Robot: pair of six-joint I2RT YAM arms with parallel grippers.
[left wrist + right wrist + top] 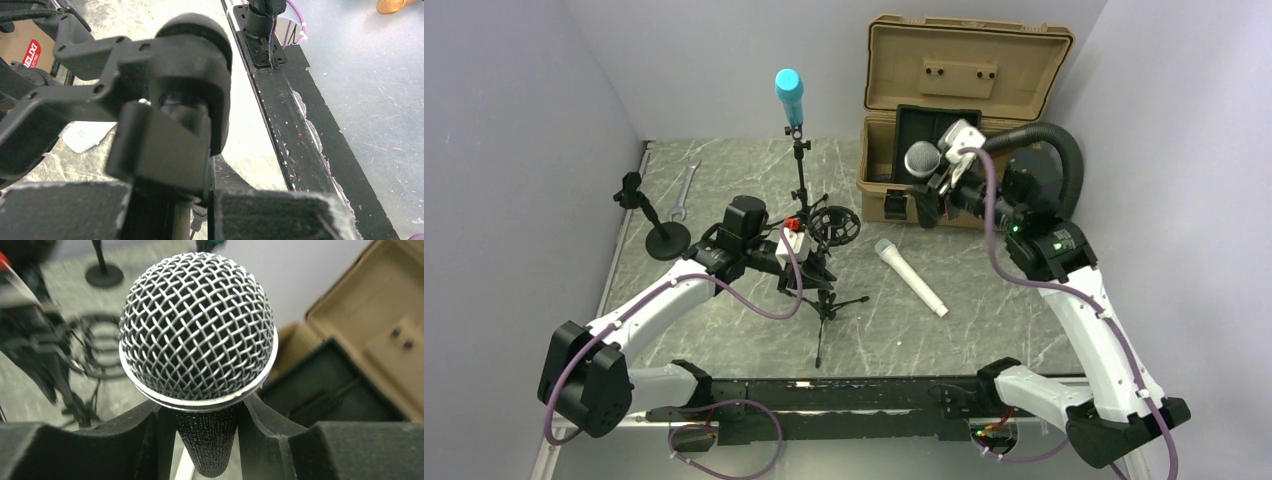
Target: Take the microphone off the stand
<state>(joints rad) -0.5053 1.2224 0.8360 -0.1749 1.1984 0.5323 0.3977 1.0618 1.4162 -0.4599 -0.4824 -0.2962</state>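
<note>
Next, my right gripper tilts downward and lowers onto the bare tabletop (959, 283) beside the white microphone to release the handle, since that open space lies below it.
My right gripper (934, 187) is shut on a black microphone (921, 158) with a silver mesh head, held in the air in front of the tan case. In the right wrist view the mesh head (197, 330) fills the middle. Its black handle runs down between my fingers (75, 450), and the right gripper (207, 440) clamps it from both sides. The black tripod stand (802, 190) rises at the table's middle, apart from this microphone. My left gripper (809, 265) is shut on the stand's lower part. In the left wrist view the stand's black joint (170, 100) looms over the left gripper (210, 210).
A blue microphone (789, 92) sits upright on top of the stand's pole. A white microphone (911, 278) lies on the table right of the tripod. The open tan case (964, 70) stands at the back right. A small round-base stand (664, 238), a wrench (684, 190) and a ring mount (834, 225) are nearby.
</note>
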